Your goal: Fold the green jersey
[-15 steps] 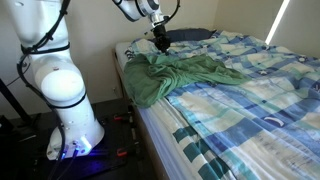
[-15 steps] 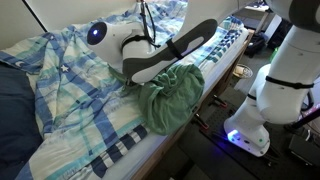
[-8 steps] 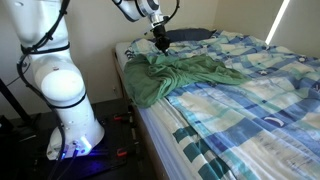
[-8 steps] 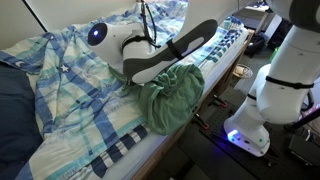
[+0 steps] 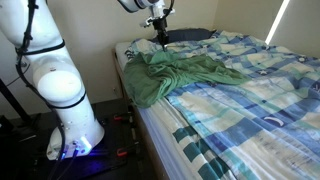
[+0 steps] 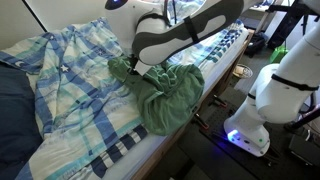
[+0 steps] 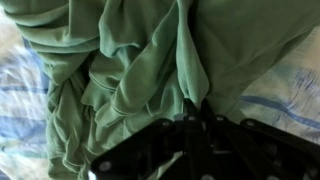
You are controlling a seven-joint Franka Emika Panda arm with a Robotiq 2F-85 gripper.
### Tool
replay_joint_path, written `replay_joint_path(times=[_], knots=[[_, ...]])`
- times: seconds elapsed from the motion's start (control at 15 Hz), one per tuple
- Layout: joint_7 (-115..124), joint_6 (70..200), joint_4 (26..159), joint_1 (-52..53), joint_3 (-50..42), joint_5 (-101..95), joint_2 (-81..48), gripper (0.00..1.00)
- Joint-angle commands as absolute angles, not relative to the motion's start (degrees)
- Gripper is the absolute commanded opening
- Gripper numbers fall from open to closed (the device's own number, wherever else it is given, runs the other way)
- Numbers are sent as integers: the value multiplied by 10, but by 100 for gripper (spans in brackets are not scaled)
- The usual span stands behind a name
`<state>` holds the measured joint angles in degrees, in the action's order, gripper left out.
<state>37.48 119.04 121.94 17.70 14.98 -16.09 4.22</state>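
Observation:
The jersey's pinched fold goes in my gripper away from the pillow, over the jersey's middle (image 5: 177,68) next. It is released then, since the jersey still lies bunched toward that pillow.
The green jersey (image 5: 190,74) lies rumpled on the near corner of the bed and hangs partly over the edge; it also shows in an exterior view (image 6: 172,96). My gripper (image 5: 159,40) is above its end nearest the pillow, shut on a pinched fold of the cloth. In an exterior view the gripper (image 6: 138,67) holds that fold raised off the bedcover. In the wrist view the jersey (image 7: 125,65) fills the picture, and the gripper (image 7: 192,107) has a ridge of green cloth squeezed between its closed fingers.
The blue-white-green checked bedcover (image 5: 255,95) covers the bed (image 6: 65,85). A dark blue pillow (image 6: 12,115) lies at the head (image 5: 192,34). The robot's white base (image 5: 65,95) stands on the floor beside the bed edge (image 6: 270,95).
The arm has risen and swung upward. The pinched part of the jersey is between the gripper's fingers, and the rest still lies bunched on the bedcover.

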Motion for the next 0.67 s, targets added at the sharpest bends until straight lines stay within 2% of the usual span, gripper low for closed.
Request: replay_joint_path(times=[0.0, 0.6], knots=[[403, 1250, 1314, 148, 142, -109, 134, 2], [418, 1366, 1482, 76, 116, -12, 280, 2]])
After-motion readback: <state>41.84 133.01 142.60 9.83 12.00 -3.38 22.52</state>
